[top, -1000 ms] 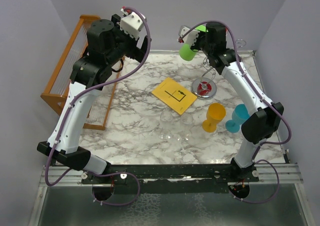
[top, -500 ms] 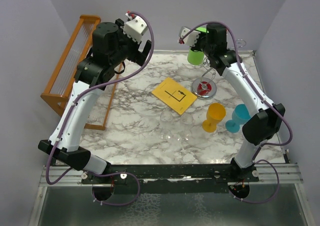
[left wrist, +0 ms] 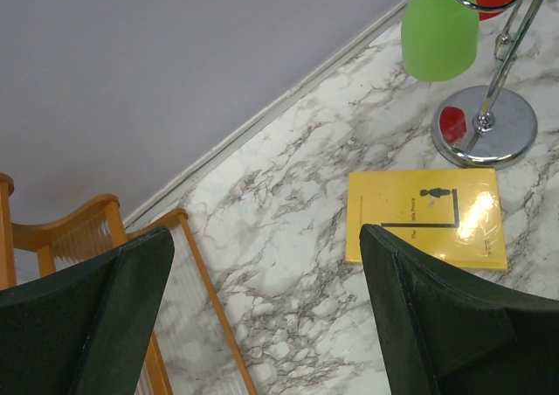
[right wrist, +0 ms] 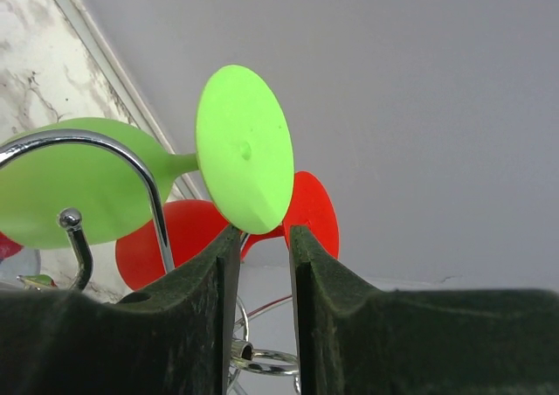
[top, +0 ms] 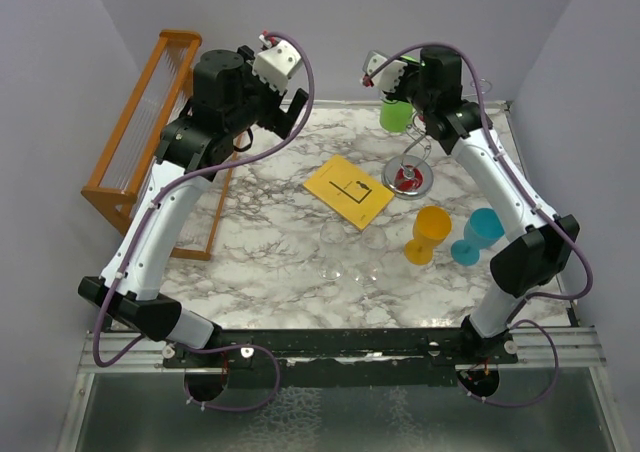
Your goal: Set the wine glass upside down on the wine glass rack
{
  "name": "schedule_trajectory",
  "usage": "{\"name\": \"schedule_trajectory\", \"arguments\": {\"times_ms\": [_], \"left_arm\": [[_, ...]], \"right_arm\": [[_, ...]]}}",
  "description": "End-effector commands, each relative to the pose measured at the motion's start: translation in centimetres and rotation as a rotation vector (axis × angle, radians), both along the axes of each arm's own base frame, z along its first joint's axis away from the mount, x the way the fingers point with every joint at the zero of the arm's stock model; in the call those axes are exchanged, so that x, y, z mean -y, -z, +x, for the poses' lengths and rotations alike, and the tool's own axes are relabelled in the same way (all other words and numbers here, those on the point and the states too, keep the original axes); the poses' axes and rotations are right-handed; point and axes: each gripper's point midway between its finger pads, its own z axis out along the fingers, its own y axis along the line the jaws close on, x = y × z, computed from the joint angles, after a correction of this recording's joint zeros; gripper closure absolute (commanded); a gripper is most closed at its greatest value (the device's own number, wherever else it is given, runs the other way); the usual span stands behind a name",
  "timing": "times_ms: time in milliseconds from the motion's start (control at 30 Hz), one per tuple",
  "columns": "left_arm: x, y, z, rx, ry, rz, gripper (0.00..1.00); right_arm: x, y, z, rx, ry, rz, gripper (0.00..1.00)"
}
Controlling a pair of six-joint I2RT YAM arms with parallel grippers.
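My left gripper will next move back and down onto the far rim of the clear glass farther from the orange one, since the green glass (top: 397, 115) is already hanging.
The green wine glass (top: 397, 115) hangs bowl down at the silver wire rack (top: 407, 179), at the back right of the table. In the right wrist view its stem runs under a curled wire arm (right wrist: 131, 150) and its round foot (right wrist: 244, 150) sits just above my fingertips. My right gripper (right wrist: 265, 233) is at the rack's top (top: 400, 72), its jaws a narrow gap apart with nothing between them. A red glass (right wrist: 310, 207) hangs behind on the same rack. My left gripper (left wrist: 266, 316) is open and empty, high over the back left (top: 290, 107). It sees the glass (left wrist: 439, 28) and rack base (left wrist: 485, 126).
A yellow booklet (top: 350, 190) lies mid-table left of the rack base. An orange glass (top: 430, 234) and a blue glass (top: 477, 234) stand near the right front. An orange-brown wooden slatted rack (top: 140, 142) stands along the left edge. Faint clear glassware (top: 340, 257) sits at the centre front.
My right arm has swung the green glass right and turned it bowl down onto the wire rack. My left arm has lowered and shifted slightly right.
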Motion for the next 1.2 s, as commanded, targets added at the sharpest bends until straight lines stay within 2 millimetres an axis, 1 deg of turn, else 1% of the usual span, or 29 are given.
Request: {"name": "schedule_trajectory", "arguments": {"times_ms": [0, 400, 567, 633, 700, 767, 900, 1000, 1100, 1167], "left_arm": [[-0.2, -1.5, -0.8, 0.048, 0.022, -0.013, 0.09], [0.1, -0.1, -0.8, 0.027, 0.040, 0.005, 0.09], [0.7, 0.8, -1.4, -0.002, 0.084, 0.001, 0.09], [1.2, 1.2, -1.8, -0.020, 0.118, -0.002, 0.09], [1.9, 1.8, -2.6, -0.048, 0.170, -0.008, 0.09], [2.8, 2.8, -3.7, -0.092, 0.242, -0.014, 0.10], [4.8, 5.6, -6.7, -0.195, 0.424, 0.001, 0.10], [5.7, 7.3, -9.0, -0.239, 0.527, 0.056, 0.10], [6.4, 8.9, -10.6, -0.267, 0.594, 0.121, 0.10], [6.9, 10.1, -11.5, -0.287, 0.632, 0.166, 0.11]], "right_arm": [[-0.1, -0.7, -1.3, -0.006, -0.024, 0.021, 0.70], [-0.1, -0.6, -2.7, -0.032, -0.043, 0.044, 0.70], [-0.1, -1.7, -3.5, -0.022, -0.052, 0.084, 0.69], [-0.1, -2.5, -4.0, -0.013, -0.057, 0.115, 0.69], [-0.3, -3.0, -4.4, -0.012, -0.063, 0.151, 0.69], [-0.4, -3.5, -5.0, -0.013, -0.070, 0.195, 0.68], [-0.9, -4.7, -6.4, -0.015, -0.088, 0.312, 0.68], [-1.1, -6.0, -7.7, -0.014, -0.102, 0.407, 0.66], [-1.0, -7.7, -8.9, -0.007, -0.107, 0.497, 0.65], [-1.0, -8.5, -9.7, -0.004, -0.109, 0.550, 0.62]]}}
